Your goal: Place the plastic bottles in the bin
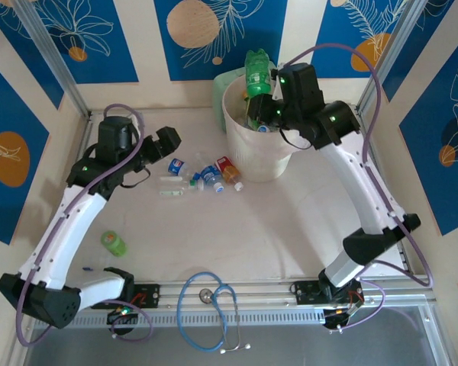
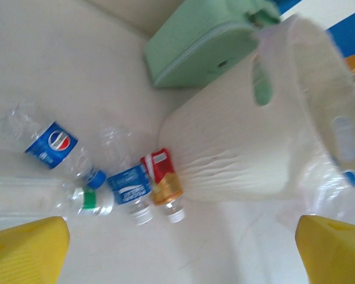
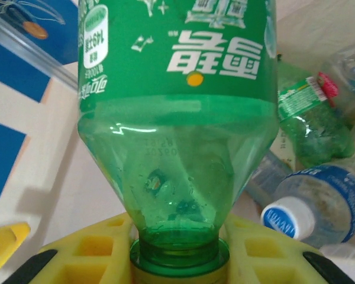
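My right gripper should open its yellow fingers over the bin and let go of the neck of the big green bottle, because the bin's opening (image 1: 240, 108) (image 3: 310, 154) is below them.
My right gripper (image 1: 264, 104) is over the bin (image 1: 238, 145), shut on the neck of a big green bottle (image 1: 257, 75) that stands base-up above the rim. In the right wrist view the yellow fingers (image 3: 83, 254) pinch that green bottle (image 3: 177, 118) at its neck, with other bottles (image 3: 319, 204) lying in the bin below. My left gripper (image 1: 170, 145) hangs open and empty above a cluster of small bottles (image 1: 210, 177) left of the bin. Its wrist view shows a Pepsi-labelled bottle (image 2: 50, 145), a blue-labelled one (image 2: 130, 189) and a red-orange one (image 2: 163, 180) beside the bin (image 2: 242, 154).
A pale green box (image 1: 223, 85) stands behind the bin against the back wall. A lone green bottle (image 1: 113, 242) lies near the left arm. A blue-tubed stethoscope (image 1: 210, 313) lies on the front rail between the arm bases.
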